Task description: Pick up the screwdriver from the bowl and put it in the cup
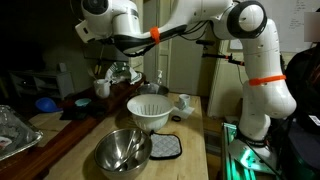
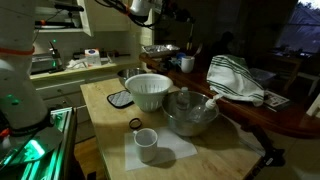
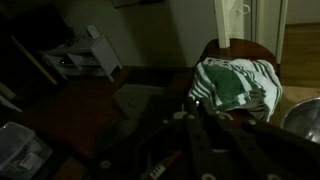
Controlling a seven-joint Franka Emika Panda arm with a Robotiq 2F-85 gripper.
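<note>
My gripper will go down next toward the darker tabletop with the green-striped towel and open its shut fingers. That table is below my gripper, which is still high in the air.
The steel bowl (image 1: 122, 150) (image 2: 190, 113) stands on the wooden counter near its front. A pale slim metal spoon (image 2: 209, 100) leans on its rim; the screwdriver hangs from my gripper. On a white napkin, apart from the bowl, stands the small white cup (image 2: 146, 145). My gripper (image 3: 190, 118) is high above the darker table, well clear of bowl and cup. Its dark fingers lie closed on the screwdriver, and the yellow handle hangs below them. The arm's wrist (image 1: 100, 20) sits at the top of the exterior views.
A tall white funnel-shaped bowl (image 1: 150, 112) (image 2: 148, 90) stands beside the steel bowl. A pot holder (image 1: 165, 147) lies next to it. A green-striped towel (image 2: 235, 80) (image 3: 235, 85) lies on the darker table beyond. Clutter fills the back.
</note>
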